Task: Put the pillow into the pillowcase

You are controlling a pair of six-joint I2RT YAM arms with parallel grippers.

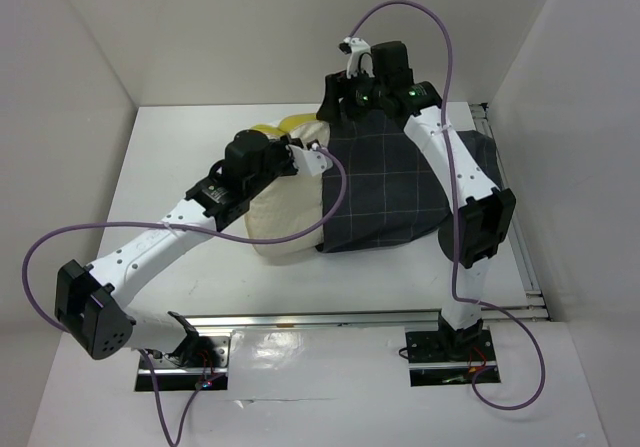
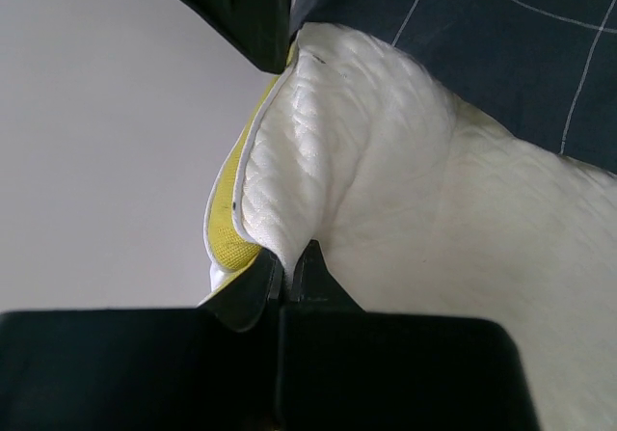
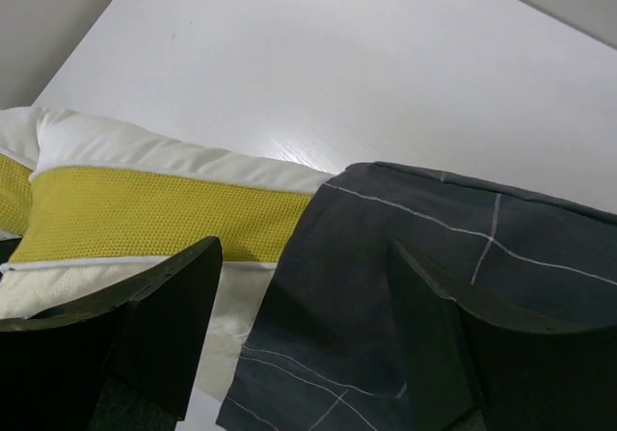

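Note:
My left gripper should swing outward to let go over the far tabletop, which is to its left in the top view, after I push the fold of the pillow toward the pillowcase [image 1: 395, 182] next.
The cream-yellow pillow [image 1: 275, 217] lies mid-table with its right part inside the dark grid-lined pillowcase [image 1: 395, 182]. My left gripper [image 1: 318, 159] is at the pillowcase's mouth. In the left wrist view it [image 2: 289, 272] is shut on a pinched fold of the pillow [image 2: 386, 180], beside the yellow side band [image 2: 231, 233] and clear of the pillowcase's edge [image 2: 501, 36]. My right gripper [image 1: 338, 102] is at the pillowcase's far corner. In the right wrist view it [image 3: 304, 301] is open, its jaws standing either side of the pillowcase's edge [image 3: 386, 257], next to the pillow's yellow band [image 3: 164, 209].
White walls close in the table at the back and on both sides. A metal rail [image 1: 330, 319] runs along the near edge by the arm bases. Purple cables [image 1: 430, 27] loop above the arms.

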